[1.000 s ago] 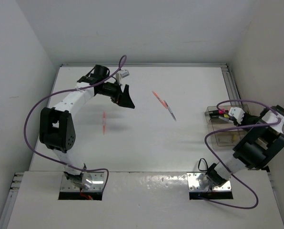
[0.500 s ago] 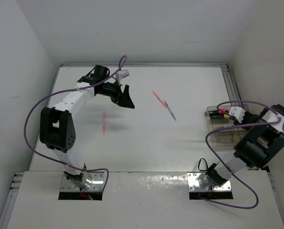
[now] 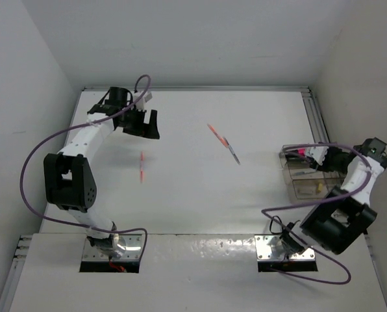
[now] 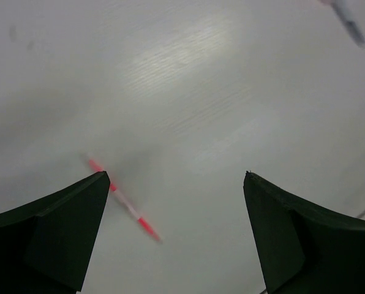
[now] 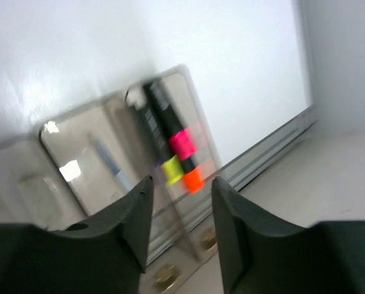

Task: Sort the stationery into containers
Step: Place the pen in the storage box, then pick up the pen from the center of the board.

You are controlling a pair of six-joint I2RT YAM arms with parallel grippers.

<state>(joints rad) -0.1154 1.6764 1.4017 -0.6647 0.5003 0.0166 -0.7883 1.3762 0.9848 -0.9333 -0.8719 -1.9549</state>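
My left gripper needs to move down and back over the pen next, turning until its fingers are on both sides of the pen's pale middle, because the pink-and-white pen [image 3: 142, 167] lies at an angle beside one gripper finger.
A thin pink-and-white pen [image 3: 142, 167] lies on the table at the left; in the left wrist view the pen [image 4: 124, 205] sits by my left finger. My left gripper [image 3: 145, 123] [image 4: 176, 174] is open and empty, hovering beyond it. Two more thin pens, an orange one [image 3: 213, 130] and a grey one [image 3: 233, 152], lie mid-table. My right gripper [image 3: 323, 156] [image 5: 181, 180] is open and empty over the clear containers [image 3: 302, 160]. One box [image 5: 198, 131] holds highlighters with pink [image 5: 182, 142], yellow [image 5: 171, 170] and orange [image 5: 193, 179] ends. The neighbouring box [image 5: 66, 147] holds a blue pen [image 5: 109, 164].
A metal rail [image 3: 315, 117] runs along the table's right edge beside the boxes, with the white wall close behind. A second clear box [image 3: 310, 186] with a small yellowish item sits nearer the arm bases. Purple cables loop off both arms.
My left gripper has swung left and back, away from the table's middle. My right arm has shifted its wrist over the boxes. The pens have not moved.
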